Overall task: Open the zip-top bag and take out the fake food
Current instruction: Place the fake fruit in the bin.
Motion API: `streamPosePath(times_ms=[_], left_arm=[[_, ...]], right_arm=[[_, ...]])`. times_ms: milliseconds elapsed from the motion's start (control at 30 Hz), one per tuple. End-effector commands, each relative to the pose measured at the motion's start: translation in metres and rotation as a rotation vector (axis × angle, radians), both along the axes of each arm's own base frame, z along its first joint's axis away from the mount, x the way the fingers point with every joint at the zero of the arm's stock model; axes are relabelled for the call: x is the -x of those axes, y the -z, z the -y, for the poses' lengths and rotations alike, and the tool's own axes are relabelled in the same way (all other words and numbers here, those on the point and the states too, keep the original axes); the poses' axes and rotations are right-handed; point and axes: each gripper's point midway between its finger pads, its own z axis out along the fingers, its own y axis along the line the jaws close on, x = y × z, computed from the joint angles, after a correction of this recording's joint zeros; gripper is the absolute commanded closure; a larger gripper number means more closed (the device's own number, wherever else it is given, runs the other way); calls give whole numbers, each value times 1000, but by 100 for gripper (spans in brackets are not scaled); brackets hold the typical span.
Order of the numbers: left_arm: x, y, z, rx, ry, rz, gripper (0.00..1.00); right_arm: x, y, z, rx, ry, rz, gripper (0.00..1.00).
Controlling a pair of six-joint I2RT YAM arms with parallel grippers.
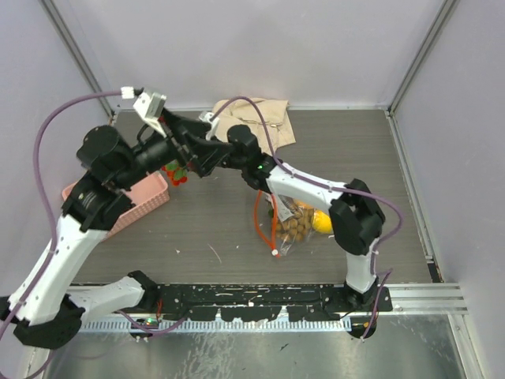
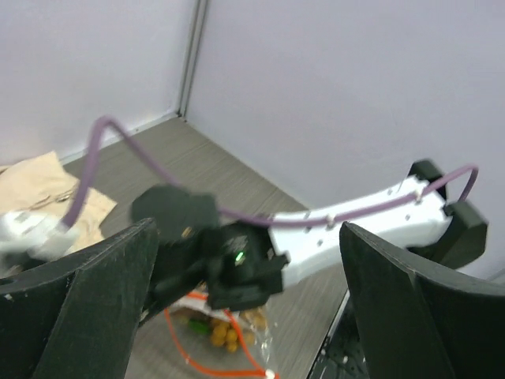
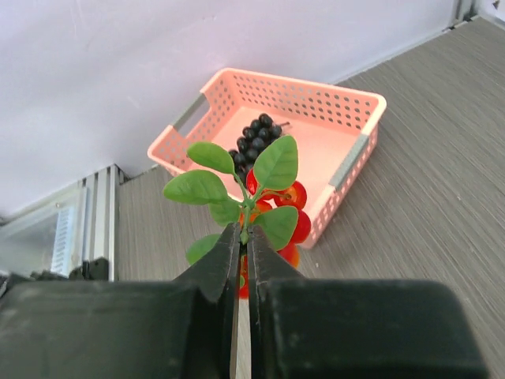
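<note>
My right gripper should next go to the left in the top view, over the basket's bare bottom, and release the fruits' stem. The fruits still hang outside the basket.
The zip-top bag [image 1: 296,223] lies on the table's middle right, its orange-red zip strip [image 1: 264,229] looped open. A tan-brown berry cluster [image 1: 293,225] and a yellow lemon [image 1: 321,223] are inside it. It also shows in the left wrist view [image 2: 229,335]. My right gripper [image 3: 243,233] is shut on the stem of a red-orange fruit cluster with green leaves [image 3: 293,197], held just beside the pink basket [image 3: 347,150]; the fruits show in the top view [image 1: 175,172]. Dark purple grapes [image 3: 256,134] lie in the basket. My left gripper [image 2: 248,237] is open and empty, raised above the right wrist.
The pink mesh basket [image 1: 146,201] stands at the left, partly under the left arm. A beige cloth [image 1: 256,118] lies at the back centre. The right arm [image 1: 316,185] stretches across the table above the bag. Walls enclose three sides.
</note>
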Motion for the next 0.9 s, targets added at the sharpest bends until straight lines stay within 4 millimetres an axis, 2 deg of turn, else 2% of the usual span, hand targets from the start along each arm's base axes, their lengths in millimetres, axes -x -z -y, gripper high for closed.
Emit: streamPosePath(times_ms=[0,67,167,267,300,400,533,633,667,867], left_arm=[[-3,-51,17,100,79,76,2],[-11,-51,23,79,79,75,2],[-25,-40,26,39,52,72,2],[-33,-26,24,13,19,82,2],[-34,-23,23,1,11,91,2],[-42,-9,17,-43,-32,110,2],[-54,3,2,-55,-97,102,2],[-58,4,-8,-34,-131,113,2],[-60,5,-11,-32,-142,112,2],[-71,15,-28,-27,-207,110,2]], right_arm=[[-8,-42,-37,-136,-36,-15,99],[-12,-43,-55,-149,-45,-23,99],[-20,-45,-78,-175,-35,-31,99],[-28,-49,-98,-214,-28,-39,99],[-31,-41,-105,-213,-27,-54,99],[-33,-42,-120,-242,-24,-69,99],[-33,-39,-138,-269,-13,-68,98],[-32,-43,-147,-284,13,-35,94],[-35,-32,-151,-274,30,-36,93],[-47,-10,-164,-273,100,-30,92]])
